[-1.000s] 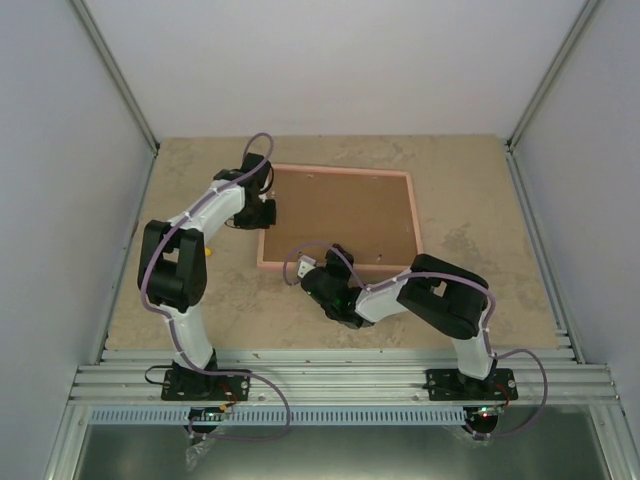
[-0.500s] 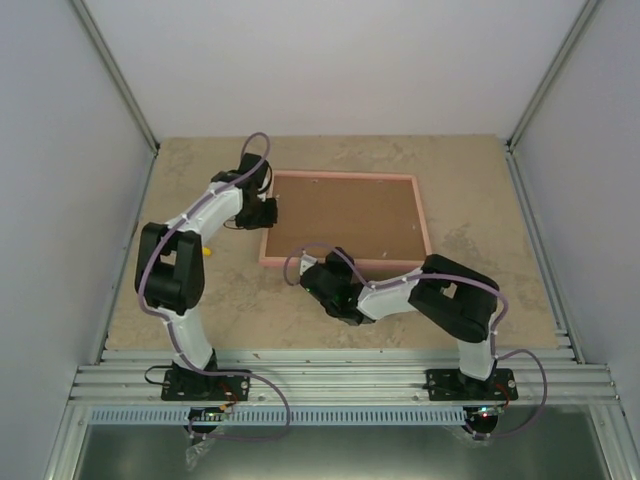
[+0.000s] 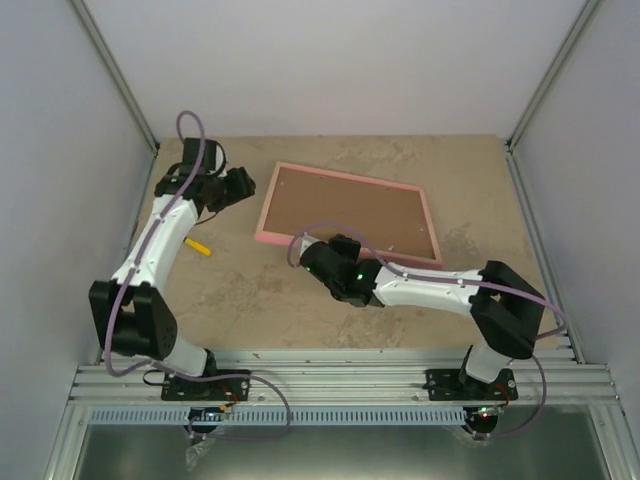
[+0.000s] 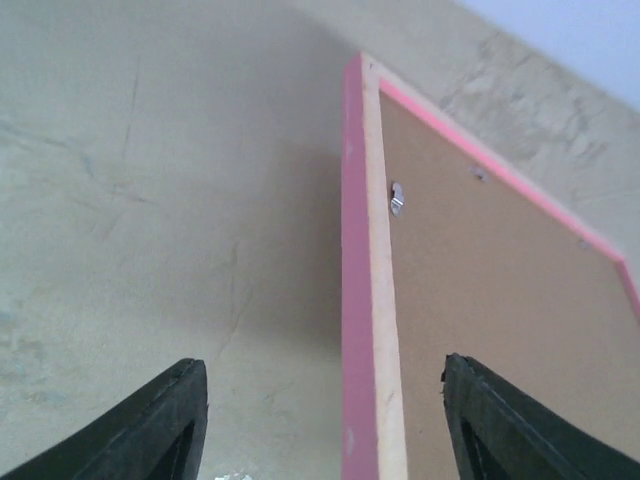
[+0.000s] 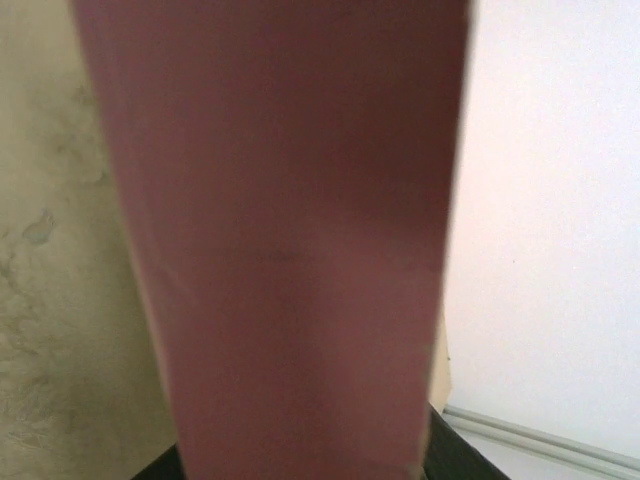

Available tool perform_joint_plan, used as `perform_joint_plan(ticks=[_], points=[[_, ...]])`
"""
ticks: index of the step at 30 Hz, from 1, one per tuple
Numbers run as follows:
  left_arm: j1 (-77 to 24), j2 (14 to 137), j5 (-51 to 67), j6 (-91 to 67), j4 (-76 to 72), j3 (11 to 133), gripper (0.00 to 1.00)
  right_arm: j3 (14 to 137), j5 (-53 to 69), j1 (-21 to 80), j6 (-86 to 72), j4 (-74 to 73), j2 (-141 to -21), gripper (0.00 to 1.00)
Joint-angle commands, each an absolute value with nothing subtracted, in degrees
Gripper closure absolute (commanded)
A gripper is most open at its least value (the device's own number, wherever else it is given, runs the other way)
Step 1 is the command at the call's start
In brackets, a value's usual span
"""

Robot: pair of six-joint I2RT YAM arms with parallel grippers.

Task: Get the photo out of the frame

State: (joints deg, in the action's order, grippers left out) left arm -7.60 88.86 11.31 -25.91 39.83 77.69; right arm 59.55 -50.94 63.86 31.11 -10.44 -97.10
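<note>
My right gripper is about to move up, turn the frame (image 3: 350,212) over, lower it onto the bare tabletop between both arms and release it, because the frame lies with its backing up.
The frame (image 3: 350,212) is held tilted, its near edge raised off the table, with its brown backing up and its pink edge showing, skewed to the table's sides. The photo is hidden under the backing. My right gripper (image 3: 338,256) is shut on the frame's near edge; in the right wrist view the blurred pink frame (image 5: 280,230) fills the space between the dark fingers (image 5: 452,452). My left gripper (image 3: 244,184) stands open just left of the frame's left edge. In the left wrist view that pink frame edge (image 4: 357,300) runs between the spread fingers (image 4: 470,400) without touching them.
A small yellow object (image 3: 197,246) lies on the table left of the frame, beside the left arm. A metal clip (image 4: 397,198) sits on the backing near the left edge. Walls close the table in on three sides.
My left gripper opened, let go of the frame's left edge and drew back to the left. My right gripper shut on the near edge, and the frame has turned clockwise.
</note>
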Motion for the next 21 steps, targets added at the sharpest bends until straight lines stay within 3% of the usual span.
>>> perform_joint_plan(ticks=[1, 15, 21], points=[[-5.8, 82.5, 13.5, -30.6, 35.8, 75.0, 0.32, 67.5, -43.4, 62.9, 20.6, -18.8, -91.8, 1.0], [-4.2, 66.7, -2.1, -34.6, 32.0, 70.0, 0.14, 88.8, -19.5, 55.8, 6.2, -31.9, -85.4, 1.0], [-4.1, 65.1, -2.6, -33.8, 31.9, 70.1, 0.1, 93.0, -8.5, 51.8, -1.5, -31.0, -83.2, 1.0]])
